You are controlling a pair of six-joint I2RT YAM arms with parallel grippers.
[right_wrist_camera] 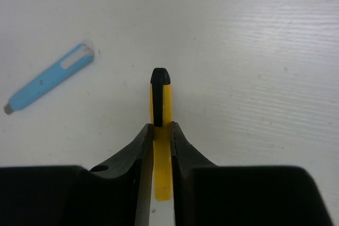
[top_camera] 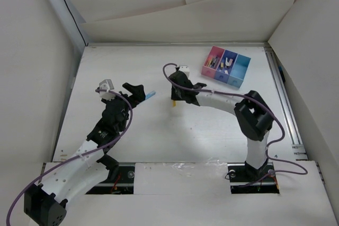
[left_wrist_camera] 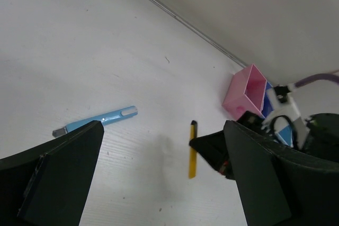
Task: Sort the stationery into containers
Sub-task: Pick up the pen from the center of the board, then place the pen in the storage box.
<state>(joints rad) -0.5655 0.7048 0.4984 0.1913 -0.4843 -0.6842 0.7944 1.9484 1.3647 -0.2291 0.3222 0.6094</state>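
Note:
I should move my right gripper up, outward and to the right in the top view next, over the cyan compartment [top_camera: 240, 68], to let go of the yellow pen. That compartment is empty.
A yellow pen with a black cap [right_wrist_camera: 161, 96] lies between my right gripper's [right_wrist_camera: 161, 133] fingers, which are shut on its middle, low at the table surface. It also shows in the top view [top_camera: 173, 103] and the left wrist view [left_wrist_camera: 193, 152]. A light blue utility knife [top_camera: 151, 95] lies on the table just right of my left gripper [top_camera: 136, 91], which is open and empty; the knife shows by its left finger [left_wrist_camera: 98, 120] and in the right wrist view [right_wrist_camera: 48, 80]. The three-compartment tray [top_camera: 242, 73], pink, dark blue and cyan, stands at the back right and holds several small items.
The tray's pink end [left_wrist_camera: 244, 89] shows beyond the right gripper [left_wrist_camera: 212, 149] in the left wrist view. White walls enclose the table, and a metal rail [top_camera: 283, 99] runs along its right side. The right arm's elbow [top_camera: 254, 115] rises at the middle right.

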